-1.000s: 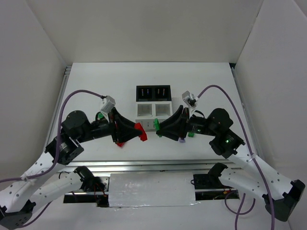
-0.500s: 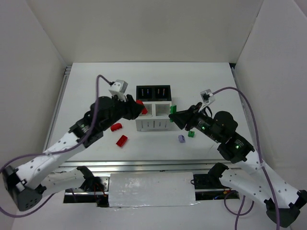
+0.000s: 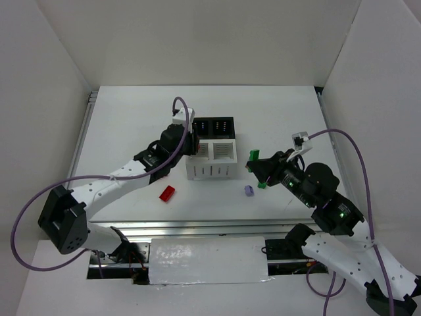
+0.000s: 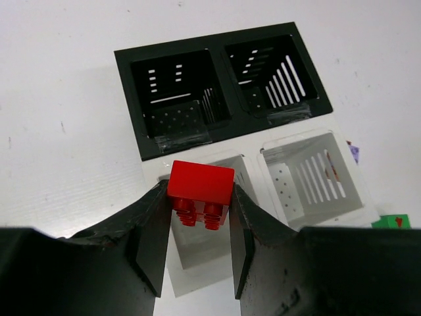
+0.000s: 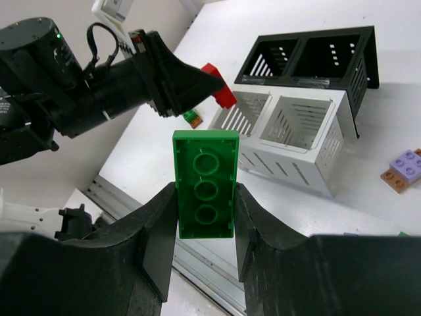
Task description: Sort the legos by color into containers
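I should next tilt my right gripper downward and move it left in the top view over the white compartment (image 4: 197, 253) closest to it, which is empty, and then let go of the green lego.
The containers (image 3: 209, 171) stand mid-table, two black compartments behind and two white in front. My left gripper (image 3: 193, 146) is shut on a red lego (image 4: 200, 183) and holds it above the near-left white compartment (image 4: 197, 253). My right gripper (image 3: 254, 160) is shut on a green lego (image 5: 204, 184), held in the air to the right of the containers (image 5: 283, 168). Loose legos lie on the table: a red one (image 3: 167, 193), a lavender one (image 3: 248, 190) and a green one (image 3: 262, 185).
White walls enclose the table on three sides. A lavender lego with a brown piece (image 5: 408, 168) lies right of the containers. The left arm and its red lego (image 5: 220, 89) show in the right wrist view. A metal rail (image 3: 210, 227) runs along the near edge.
My left gripper has carried the red lego down over the containers. My right gripper has drawn back to the right with the green lego.
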{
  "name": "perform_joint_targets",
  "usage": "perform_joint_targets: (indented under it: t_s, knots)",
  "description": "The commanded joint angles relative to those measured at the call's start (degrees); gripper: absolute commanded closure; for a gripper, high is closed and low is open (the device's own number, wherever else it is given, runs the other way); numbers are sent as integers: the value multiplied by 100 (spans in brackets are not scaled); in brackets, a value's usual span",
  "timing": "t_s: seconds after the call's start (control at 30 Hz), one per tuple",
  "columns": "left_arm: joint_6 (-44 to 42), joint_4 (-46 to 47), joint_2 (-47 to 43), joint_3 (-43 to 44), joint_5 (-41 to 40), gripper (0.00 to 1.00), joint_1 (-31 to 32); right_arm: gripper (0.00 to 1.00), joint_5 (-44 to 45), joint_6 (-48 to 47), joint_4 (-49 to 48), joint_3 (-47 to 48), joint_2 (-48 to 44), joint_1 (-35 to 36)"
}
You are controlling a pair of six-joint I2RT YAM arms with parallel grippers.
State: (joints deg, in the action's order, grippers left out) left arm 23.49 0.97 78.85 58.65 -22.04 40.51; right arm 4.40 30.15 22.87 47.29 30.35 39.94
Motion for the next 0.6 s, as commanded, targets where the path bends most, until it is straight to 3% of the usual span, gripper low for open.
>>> perform_joint_targets:
  t_s: [0.0, 0.07, 0.17, 0.2, 0.3, 0.57]
  knots:
    - [-213, 404, 121, 208, -29, 80, -148, 100, 96, -80, 24, 176, 155, -13]
    - [-187, 456, 131, 138, 164, 73, -193, 100, 104, -115, -46, 158, 199, -13]
    - [-152, 571, 43, 6, 271, 44, -219, 100, 148, -150, -142, 184, 357, -4]
    - [-134, 571, -35, -20, 279, 28, -219, 100, 157, -159, -160, 210, 462, -4]
    - [-134, 649, -246, -143, 393, 10, -228, 100, 113, -185, -274, 228, 682, -13]
    - [-160, 930, -607, -451, 675, 8, -289, 100, 60, -229, -643, 298, 1411, -13]
